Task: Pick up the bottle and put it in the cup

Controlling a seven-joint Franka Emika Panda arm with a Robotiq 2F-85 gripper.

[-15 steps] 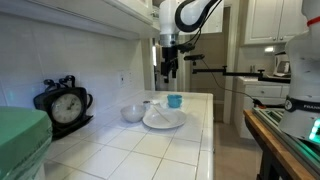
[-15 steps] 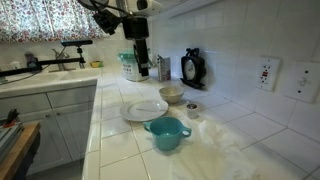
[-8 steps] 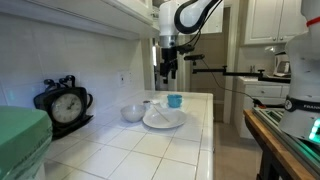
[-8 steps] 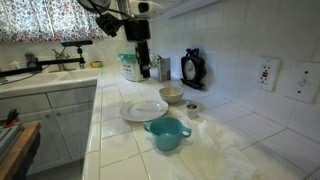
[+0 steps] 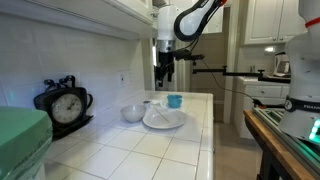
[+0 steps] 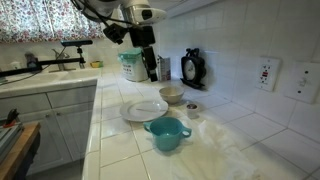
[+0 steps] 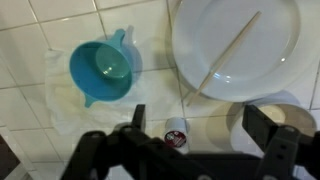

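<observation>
I should next move my gripper down and away from my base toward the wall, with its open fingers going around the small white coffee pod [image 6: 194, 110] [image 7: 176, 133].
The small teal-blue cup shows in both exterior views [image 5: 175, 101] [image 6: 167, 133] and in the wrist view [image 7: 103, 70]. It stands upright and empty on a pale cloth. The "bottle [image 7: 177, 132]" of the job is a small white coffee pod with a dark printed lid. It stands on the tiled counter between the cup and the pale bowl, and it also shows in an exterior view [image 6: 192, 108]. My gripper [image 7: 200, 125] hangs open and empty high above the counter, roughly over the coffee pod. It also shows in both exterior views [image 5: 163, 75] [image 6: 150, 68].
A white plate [image 7: 235, 45] [image 6: 145, 109] with a thin stick on it lies next to the cup. A pale bowl [image 6: 172, 95] [image 7: 262, 115] sits near the wall. A black clock [image 6: 192, 68] [image 5: 63, 103] and a tub [image 6: 130, 66] stand on the counter.
The arm has shifted a little sideways toward the wall, staying high above the counter. The objects have not moved.
</observation>
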